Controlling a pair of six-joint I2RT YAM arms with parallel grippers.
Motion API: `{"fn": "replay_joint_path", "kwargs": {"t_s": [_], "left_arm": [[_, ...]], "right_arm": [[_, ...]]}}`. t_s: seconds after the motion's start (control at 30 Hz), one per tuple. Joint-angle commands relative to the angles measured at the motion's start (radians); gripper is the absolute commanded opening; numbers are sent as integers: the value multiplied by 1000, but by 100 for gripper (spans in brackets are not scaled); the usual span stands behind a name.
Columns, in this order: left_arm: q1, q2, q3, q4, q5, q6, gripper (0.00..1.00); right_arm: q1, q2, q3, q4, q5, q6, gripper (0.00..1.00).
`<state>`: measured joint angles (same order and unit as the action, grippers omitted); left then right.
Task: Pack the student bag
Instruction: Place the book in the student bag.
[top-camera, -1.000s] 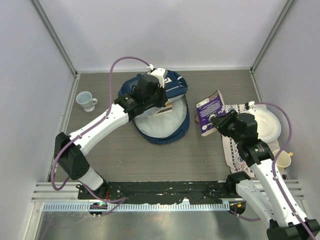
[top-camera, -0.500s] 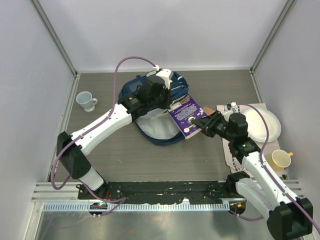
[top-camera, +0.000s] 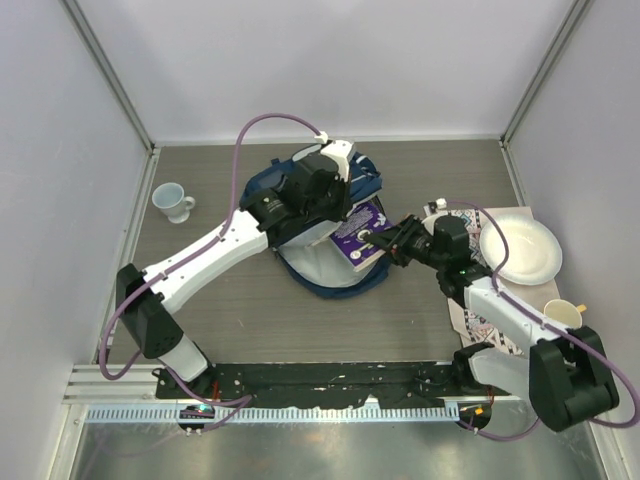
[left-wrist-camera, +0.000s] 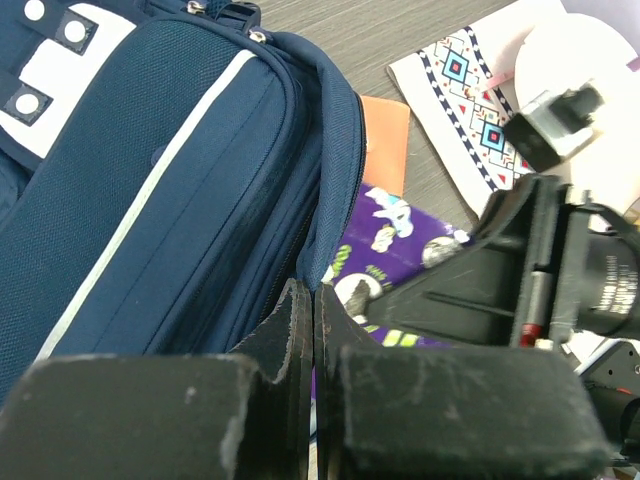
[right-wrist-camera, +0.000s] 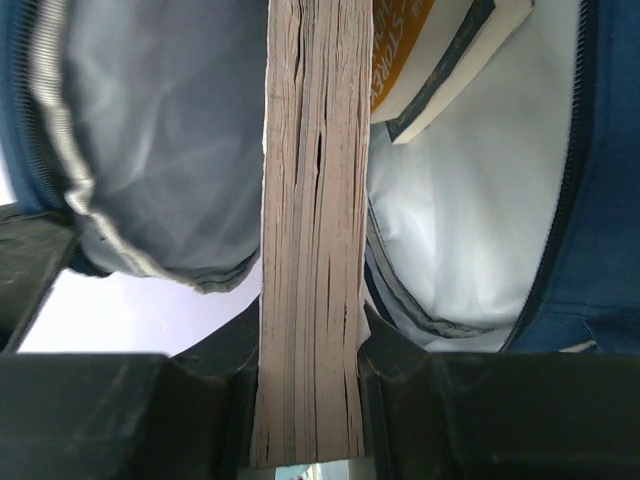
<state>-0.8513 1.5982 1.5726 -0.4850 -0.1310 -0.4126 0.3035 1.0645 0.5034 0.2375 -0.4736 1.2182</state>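
Observation:
My right gripper next pushes the purple book's near end outward, deeper under the bag's raised front panel beside the orange book. The purple book's near end still sticks out of the bag's opening.
The student bag lies at the table's middle, navy with white stripes and a white patch, its white-lined mouth facing the front. My left gripper is shut on the rim of its opening and holds the front panel up. My right gripper is shut on a purple book, clamped across its page edges, with the book's far end inside the bag's mouth. The purple cover shows in the left wrist view. A second book with an orange cover lies inside on the white lining.
A white mug stands at the far left. A patterned placemat lies at the right with a white plate and a pale cup on it. An orange flat item lies beside the bag.
My right gripper has carried the purple book left from beside the placemat into the bag's mouth. My left gripper has shifted slightly right with the bag's rim.

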Motion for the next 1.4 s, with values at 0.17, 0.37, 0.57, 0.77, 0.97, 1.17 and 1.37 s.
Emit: {"fn": "replay_joint_path", "kwargs": {"t_s": [0.17, 0.37, 0.57, 0.77, 0.97, 1.17, 1.37], "left_arm": [[-34, -93, 70, 108, 1, -17, 0], [-34, -110, 63, 112, 4, -14, 0], [-38, -121, 56, 120, 8, -11, 0], [-37, -127, 32, 123, -7, -6, 0], [-37, -129, -16, 141, -21, -8, 0], [-37, -124, -33, 151, -19, -9, 0], [-37, -138, -49, 158, -22, -12, 0]], "right_arm": [[140, 210, 113, 350, 156, -40, 1], [155, 434, 201, 499, 271, -10, 1], [209, 667, 306, 617, 398, 24, 1], [233, 779, 354, 631, 432, 33, 31], [230, 654, 205, 516, 437, -48, 56], [230, 574, 156, 415, 405, -62, 65], [230, 572, 115, 430, 394, -31, 37]]}}
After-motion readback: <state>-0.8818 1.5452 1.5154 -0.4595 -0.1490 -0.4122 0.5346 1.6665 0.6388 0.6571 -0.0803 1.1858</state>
